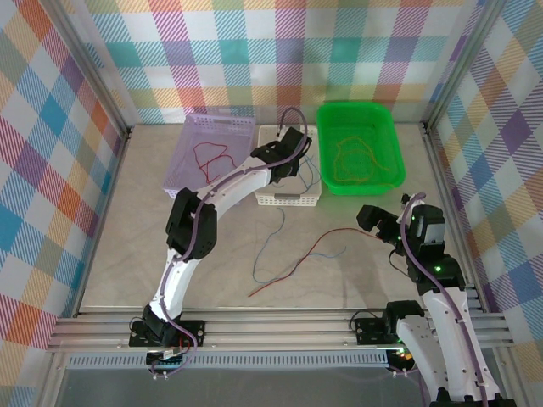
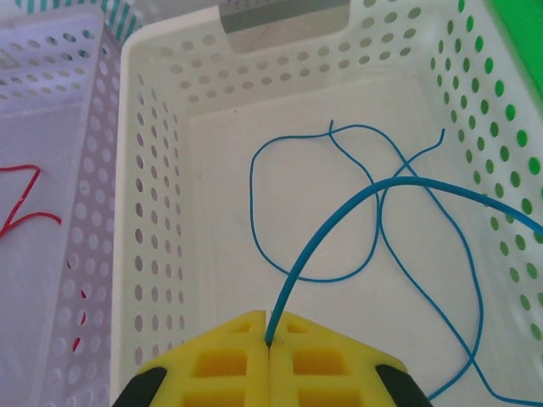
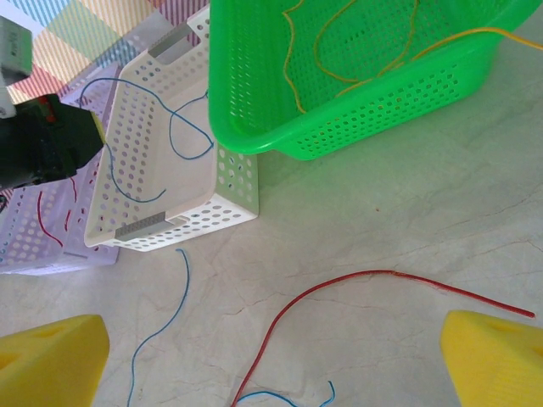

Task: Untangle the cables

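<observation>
My left gripper should next go down toward the white basket's bottom, near the white basket's side by the purple basket, and let go of the blue cable, since the blue cable's loops are already inside.
My left gripper point(image 2: 271, 343) point(image 1: 295, 163) hangs over the white basket point(image 2: 153, 254) point(image 1: 288, 200), shut on a blue cable point(image 2: 399, 180) that arcs up from its yellow fingers. More thin blue cable point(image 2: 254, 220) loops on the basket floor. On the table lie a red cable point(image 1: 314, 250) point(image 3: 356, 280) and a blue cable point(image 1: 270, 246) point(image 3: 165, 322), crossing near their lower ends. Above the red cable my right gripper point(image 3: 271, 373) point(image 1: 383, 227) stands open with nothing between its fingers.
A purple basket point(image 1: 182, 161) at the back left holds a red cable point(image 1: 212, 155) point(image 2: 21, 203). At the back right a green basket point(image 1: 365, 191) point(image 3: 356, 127) holds a yellow-orange cable point(image 1: 356, 161) point(image 3: 339, 51). Checked walls close in the table on three sides.
</observation>
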